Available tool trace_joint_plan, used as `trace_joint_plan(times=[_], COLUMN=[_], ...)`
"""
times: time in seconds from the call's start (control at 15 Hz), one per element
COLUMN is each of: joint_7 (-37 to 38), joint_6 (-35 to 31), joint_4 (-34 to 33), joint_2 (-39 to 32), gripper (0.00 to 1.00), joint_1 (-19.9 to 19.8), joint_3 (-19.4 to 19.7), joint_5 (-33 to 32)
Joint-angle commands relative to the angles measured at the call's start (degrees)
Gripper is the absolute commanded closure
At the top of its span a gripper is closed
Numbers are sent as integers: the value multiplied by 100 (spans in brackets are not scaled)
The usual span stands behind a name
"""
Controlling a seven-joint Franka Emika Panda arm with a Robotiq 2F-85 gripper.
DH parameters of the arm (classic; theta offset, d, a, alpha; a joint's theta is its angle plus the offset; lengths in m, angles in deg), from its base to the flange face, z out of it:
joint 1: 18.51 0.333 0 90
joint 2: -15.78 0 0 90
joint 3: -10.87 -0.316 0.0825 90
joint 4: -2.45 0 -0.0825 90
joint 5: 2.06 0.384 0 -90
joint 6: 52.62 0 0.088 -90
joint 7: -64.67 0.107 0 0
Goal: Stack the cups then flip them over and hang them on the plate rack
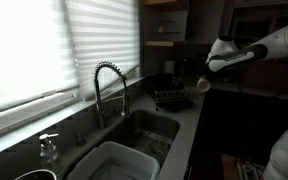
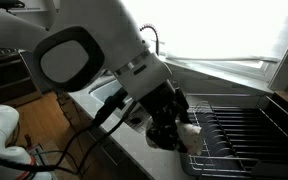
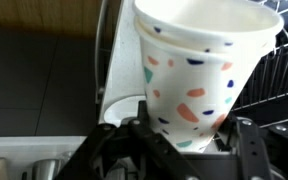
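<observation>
The stack of whitish cups goes onto the near edge of the plate rack next as my gripper tilts over. My gripper releases it there, since it still hangs beside the wires.
In the wrist view my gripper (image 3: pixel 184 140) is shut on a stack of whitish cups (image 3: pixel 199 70) with coloured speckles, its open mouth facing the camera. It is not one cup but a stack, one nested inside another. In an exterior view the stack (image 1: pixel 201 87) hangs under the gripper (image 1: pixel 206 78) just right of the black wire plate rack (image 1: pixel 168 96). In an exterior view the gripper (image 2: pixel 174 125) holds the stack (image 2: pixel 189 130) at the near left edge of the rack (image 2: pixel 246 132). The rack wires (image 3: pixel 282 75) show at the right of the wrist view.
A coiled-spring steel faucet (image 1: pixel 108 85) stands behind a dark sink (image 1: pixel 144 128) holding a large white tub (image 1: pixel 114 162). A soap dispenser (image 1: pixel 49 148) stands at the left. Window blinds (image 1: pixel 44 45) run along the wall. The arm body (image 2: pixel 94 45) looms over the counter.
</observation>
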Motion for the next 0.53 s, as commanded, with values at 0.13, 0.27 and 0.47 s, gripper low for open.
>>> trace_joint_plan(times=[0.13, 0.27, 0.47], joint_7=[785, 1373, 2282], joint_6=[-1736, -2154, -2519], joint_4=[467, 531, 443], joint_2=[-246, -394, -577], gripper=[60, 60, 60], joint_1=[-879, -1115, -1482], joint_3=[-591, -681, -859], joint_5=[-1422, -2277, -3386])
